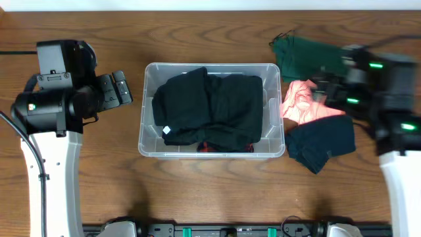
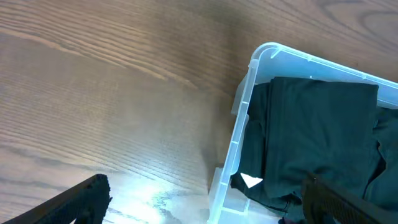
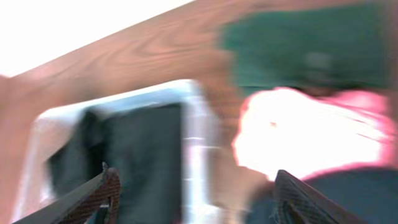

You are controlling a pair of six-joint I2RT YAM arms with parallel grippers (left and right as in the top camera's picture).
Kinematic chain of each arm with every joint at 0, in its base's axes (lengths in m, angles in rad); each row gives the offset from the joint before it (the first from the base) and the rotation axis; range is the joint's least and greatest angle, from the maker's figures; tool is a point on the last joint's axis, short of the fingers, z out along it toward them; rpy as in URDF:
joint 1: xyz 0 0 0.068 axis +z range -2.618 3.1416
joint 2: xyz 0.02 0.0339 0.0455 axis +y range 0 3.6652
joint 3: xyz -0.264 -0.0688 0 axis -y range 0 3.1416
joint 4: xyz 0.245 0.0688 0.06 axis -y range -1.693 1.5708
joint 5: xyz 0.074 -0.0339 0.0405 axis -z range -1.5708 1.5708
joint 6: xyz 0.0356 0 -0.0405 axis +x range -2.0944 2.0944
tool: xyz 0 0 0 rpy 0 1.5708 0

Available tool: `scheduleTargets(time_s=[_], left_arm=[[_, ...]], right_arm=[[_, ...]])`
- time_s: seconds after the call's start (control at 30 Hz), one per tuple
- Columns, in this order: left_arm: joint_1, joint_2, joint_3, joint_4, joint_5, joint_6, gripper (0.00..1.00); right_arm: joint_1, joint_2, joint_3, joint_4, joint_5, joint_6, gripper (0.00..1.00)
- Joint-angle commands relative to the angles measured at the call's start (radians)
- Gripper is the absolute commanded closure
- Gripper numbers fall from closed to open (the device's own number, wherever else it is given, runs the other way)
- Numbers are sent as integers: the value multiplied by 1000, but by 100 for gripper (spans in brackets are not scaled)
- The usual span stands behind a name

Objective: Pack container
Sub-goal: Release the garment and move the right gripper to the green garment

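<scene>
My right gripper swings away from the container [image 1: 146, 105] and down next, then in onto the green garment's end farthest from it, since that garment lies unpacked outside.
The clear plastic container [image 1: 146, 105] sits mid-table with black garments [image 1: 207, 108] piled inside; a bit of red shows beneath them. It also shows in the left wrist view [image 2: 239, 124] and, blurred, in the right wrist view [image 3: 193, 143]. To its right on the table lie a pink garment [image 1: 304, 104], a green garment [image 1: 306, 56] and a dark blue garment [image 1: 325, 145]. My left gripper [image 1: 122, 89] is open and empty, left of the container. My right gripper [image 1: 322, 89] is open and empty, above the pink garment; its view is motion-blurred.
The wooden table [image 1: 99, 171] carries everything. The pink garment [image 3: 311, 134] and green garment [image 3: 305, 46] show in the right wrist view. The robot bases stand at the front left and front right corners.
</scene>
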Motion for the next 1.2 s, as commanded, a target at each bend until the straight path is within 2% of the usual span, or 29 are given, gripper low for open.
scheduleTargets(time_s=[0.0, 0.07, 0.17, 0.3, 0.6, 0.77, 1.0, 1.17], left_arm=[[4, 0, 13, 1, -5, -5, 2], [4, 0, 12, 1, -5, -5, 2], [4, 0, 12, 1, -5, -5, 2], [4, 0, 12, 1, -5, -5, 2], [4, 0, 12, 1, -5, -5, 2], [4, 0, 12, 1, -5, -5, 2], [4, 0, 13, 1, -5, -5, 2], [4, 0, 13, 1, -5, -5, 2]], right_arm=[[-179, 44, -3, -57, -87, -154, 23], [-268, 91, -5, -93, -111, -227, 21], [-349, 188, -6, -99, -138, -241, 21], [-402, 346, -6, 44, -238, -232, 21], [-418, 756, -4, 565, -299, 174, 19], [-394, 890, -4, 697, -306, 290, 18], [-346, 956, -4, 757, -298, 295, 18], [-291, 957, -4, 766, -223, 299, 18]])
